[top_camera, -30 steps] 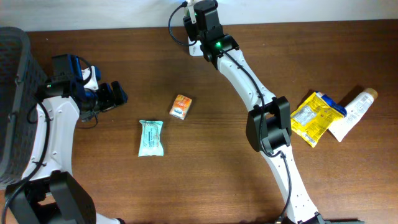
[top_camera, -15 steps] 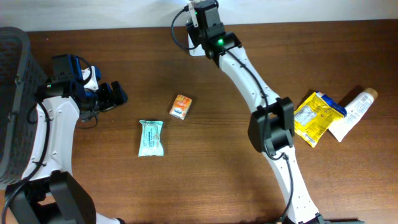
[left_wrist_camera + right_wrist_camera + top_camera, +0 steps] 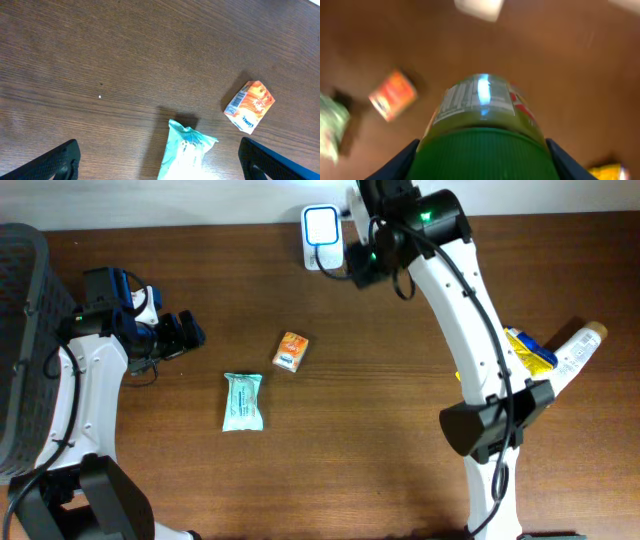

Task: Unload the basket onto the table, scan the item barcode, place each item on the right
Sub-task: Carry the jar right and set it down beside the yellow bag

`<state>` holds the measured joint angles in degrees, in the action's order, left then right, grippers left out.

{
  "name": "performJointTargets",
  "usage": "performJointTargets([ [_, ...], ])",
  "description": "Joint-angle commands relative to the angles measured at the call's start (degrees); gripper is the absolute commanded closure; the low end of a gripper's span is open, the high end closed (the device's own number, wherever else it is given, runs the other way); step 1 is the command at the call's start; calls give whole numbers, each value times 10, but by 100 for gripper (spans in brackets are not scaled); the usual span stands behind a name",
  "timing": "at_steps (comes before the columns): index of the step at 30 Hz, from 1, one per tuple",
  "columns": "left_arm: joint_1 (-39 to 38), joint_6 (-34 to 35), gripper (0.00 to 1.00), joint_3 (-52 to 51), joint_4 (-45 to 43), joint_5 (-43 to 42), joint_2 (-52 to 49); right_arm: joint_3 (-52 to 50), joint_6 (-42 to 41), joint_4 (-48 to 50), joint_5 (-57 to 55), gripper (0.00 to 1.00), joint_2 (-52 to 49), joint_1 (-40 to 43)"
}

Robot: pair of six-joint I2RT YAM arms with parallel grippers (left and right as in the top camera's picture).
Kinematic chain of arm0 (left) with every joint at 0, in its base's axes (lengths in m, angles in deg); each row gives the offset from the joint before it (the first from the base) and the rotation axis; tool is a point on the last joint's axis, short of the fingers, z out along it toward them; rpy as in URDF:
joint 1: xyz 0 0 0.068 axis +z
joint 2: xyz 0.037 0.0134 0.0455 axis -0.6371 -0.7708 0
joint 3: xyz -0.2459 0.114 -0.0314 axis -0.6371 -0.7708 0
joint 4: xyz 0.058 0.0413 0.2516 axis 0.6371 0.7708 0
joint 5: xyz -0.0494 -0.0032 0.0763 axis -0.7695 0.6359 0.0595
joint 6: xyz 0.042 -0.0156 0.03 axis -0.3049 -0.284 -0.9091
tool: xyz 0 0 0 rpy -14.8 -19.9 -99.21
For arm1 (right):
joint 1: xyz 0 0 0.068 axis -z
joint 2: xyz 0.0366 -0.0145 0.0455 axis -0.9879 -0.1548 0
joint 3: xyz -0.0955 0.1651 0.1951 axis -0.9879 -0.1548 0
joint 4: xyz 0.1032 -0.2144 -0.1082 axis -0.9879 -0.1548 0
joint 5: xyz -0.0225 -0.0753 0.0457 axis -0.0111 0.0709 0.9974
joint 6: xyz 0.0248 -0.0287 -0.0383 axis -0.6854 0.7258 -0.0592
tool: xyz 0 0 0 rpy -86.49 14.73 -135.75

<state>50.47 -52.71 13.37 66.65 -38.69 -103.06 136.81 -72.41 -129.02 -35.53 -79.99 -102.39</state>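
My right gripper must first carry the jar away from the scanner [image 3: 321, 225], back and down, to release it on the bare table beside the yellow packet.
In the right wrist view a jar with a green ribbed lid [image 3: 482, 152] and a printed label [image 3: 475, 97] fills the middle. My right gripper [image 3: 481, 162] is shut on it, one dark finger on each side of the lid. This view is blurred. Seen from overhead, the right gripper [image 3: 365, 265] hovers just right of the white scanner [image 3: 321, 225] at the table's back edge, and the arm hides the jar. My left gripper [image 3: 185, 332] stands open at the left, holding nothing, with its fingertips [image 3: 52, 162] wide apart over the table.
A small orange box [image 3: 291, 351] and a teal packet [image 3: 243, 401] lie mid-table. A yellow packet [image 3: 530, 352] and a white tube [image 3: 572, 352] lie at the right, partly behind the right arm. A dark basket [image 3: 20, 330] stands at the far left.
The right arm has swung to the right, moving off the white scanner, which now shows. The left arm and the items on the table have not moved.
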Motion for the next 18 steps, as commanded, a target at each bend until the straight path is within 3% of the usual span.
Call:
performJointTargets([
  [1, 2, -1, 1, -2, 0, 2, -9, -60, -15, -18, 6, 73, -19, 28],
  [6, 2, -1, 1, -2, 0, 2, -9, -200, -55, -4, 7, 72, -20, 98],
  [9, 2, -1, 1, -2, 0, 2, -9, -264, -56, 16, 24, 77, -20, 164],
  [13, 2, -1, 1, -2, 0, 2, -9, -278, -66, 24, 24, 78, -20, 238],
  [15, 2, -1, 1, -2, 0, 2, -9, -278, -67, 37, 24, 71, -20, 271],
  [18, 2, -1, 1, -2, 0, 2, -9, -278, -70, 53, 24, 70, -21, 298],
])
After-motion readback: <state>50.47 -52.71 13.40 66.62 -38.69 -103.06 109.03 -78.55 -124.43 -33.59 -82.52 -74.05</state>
